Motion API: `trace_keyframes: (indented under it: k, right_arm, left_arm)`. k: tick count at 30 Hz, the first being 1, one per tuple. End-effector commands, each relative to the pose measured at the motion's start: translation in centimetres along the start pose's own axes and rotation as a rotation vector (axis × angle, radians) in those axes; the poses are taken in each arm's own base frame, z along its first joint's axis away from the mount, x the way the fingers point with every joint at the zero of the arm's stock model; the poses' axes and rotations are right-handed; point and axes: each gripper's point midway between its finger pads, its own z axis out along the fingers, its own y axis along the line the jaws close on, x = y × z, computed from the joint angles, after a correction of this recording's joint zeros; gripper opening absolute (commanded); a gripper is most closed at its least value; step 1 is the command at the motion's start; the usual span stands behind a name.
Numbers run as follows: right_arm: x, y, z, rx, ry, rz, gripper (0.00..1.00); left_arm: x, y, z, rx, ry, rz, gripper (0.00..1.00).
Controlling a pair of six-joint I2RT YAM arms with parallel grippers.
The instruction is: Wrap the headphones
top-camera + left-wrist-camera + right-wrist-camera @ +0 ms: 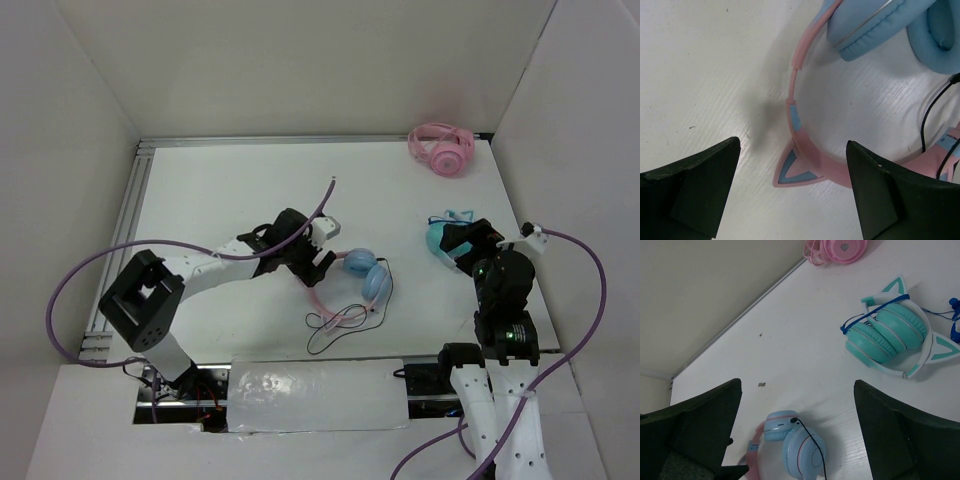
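Observation:
I will reach outward and down with my left gripper next, because the pink headband is outward and below. My fingers will go on both sides of it beside the ear cup (341,255), where the table is bare on either side.
The headphones (366,273) lie flat near the table's middle, light blue ear cups side by side, pink headband (322,301) curving toward the near edge, thin black cable (345,322) looped beside it. My left gripper (318,258) is open and empty, low over the headband. In the left wrist view a cat ear (792,168) lies between the jaws and the cups (875,22) are at the top. My right gripper (462,245) is open and empty, to the right of the headphones. In the right wrist view the cups (795,442) show low between its jaws.
Teal cat-ear headphones (440,240) with a blue cable lie under the right gripper, also in the right wrist view (890,335). All-pink headphones (442,148) sit at the far right corner, also in the right wrist view (837,249). White walls enclose the table.

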Motion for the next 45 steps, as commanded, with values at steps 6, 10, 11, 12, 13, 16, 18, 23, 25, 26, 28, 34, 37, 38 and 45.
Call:
trace_keyframes:
  k: [6, 10, 11, 12, 13, 16, 18, 23, 25, 26, 28, 34, 37, 38, 45]
  right_arm:
    - [-0.5, 0.0, 0.0, -0.003, -0.026, -0.017, 1.00]
    - [-0.6, -0.1, 0.0, 0.003, -0.029, -0.016, 1.00]
    - [-0.5, -0.2, 0.1, 0.006, -0.027, -0.016, 1.00]
    - [-0.5, -0.2, 0.1, 0.005, -0.028, -0.017, 1.00]
    - [-0.5, -0.2, 0.1, 0.008, -0.025, -0.018, 1.00]
    - [-0.5, -0.3, 0.2, 0.015, -0.023, -0.019, 1.00]
    - [-0.5, -0.3, 0.2, 0.017, -0.023, -0.019, 1.00]
    - [-0.6, -0.3, 0.0, 0.014, -0.033, -0.018, 1.00]
    - [-0.6, -0.4, 0.0, 0.013, -0.034, -0.017, 1.00]
    - [-0.6, -0.4, 0.0, 0.012, -0.035, -0.017, 1.00]
    - [-0.6, -0.3, -0.1, 0.009, -0.037, -0.017, 1.00]
    - [-0.5, -0.3, -0.1, 0.004, -0.035, -0.020, 1.00]
    - [-0.5, -0.1, -0.2, -0.009, -0.037, -0.024, 1.00]
    - [-0.4, 0.0, -0.2, -0.018, -0.034, -0.026, 1.00]
    - [1.2, 3.0, -0.6, -0.206, 0.063, -0.125, 1.00]
  left_arm:
    - [-5.7, 0.3, 3.0, 0.041, -0.094, 0.163, 0.99]
    - [-5.5, 0.9, 5.5, 0.032, -0.046, 0.208, 0.99]
    - [-6.2, 0.9, 5.7, 0.032, -0.055, 0.222, 0.98]
    - [-5.5, 1.0, 6.5, 0.033, -0.031, 0.224, 0.95]
    - [-6.0, 1.0, 6.7, 0.034, -0.037, 0.228, 0.94]
    - [-5.5, 0.7, 7.6, 0.055, -0.023, 0.237, 0.85]
    - [-5.3, 0.3, 8.0, 0.063, -0.019, 0.245, 0.76]
    - [-5.6, 0.1, 8.8, 0.052, -0.023, 0.282, 0.57]
    - [-6.1, -0.1, 8.8, 0.052, -0.033, 0.293, 0.53]
    - [-6.3, -0.3, 8.9, 0.055, -0.037, 0.297, 0.50]
    - [-6.7, -1.0, 8.9, 0.069, -0.050, 0.306, 0.41]
    - [-7.1, -1.9, 9.1, 0.071, -0.070, 0.315, 0.02]
    - [-7.2, -1.7, 8.7, 0.054, -0.068, 0.295, 0.00]
    - [-7.8, -1.6, 8.1, 0.042, -0.083, 0.287, 0.00]
    - [-11.2, 2.3, 2.5, -0.257, -0.172, -0.048, 0.00]
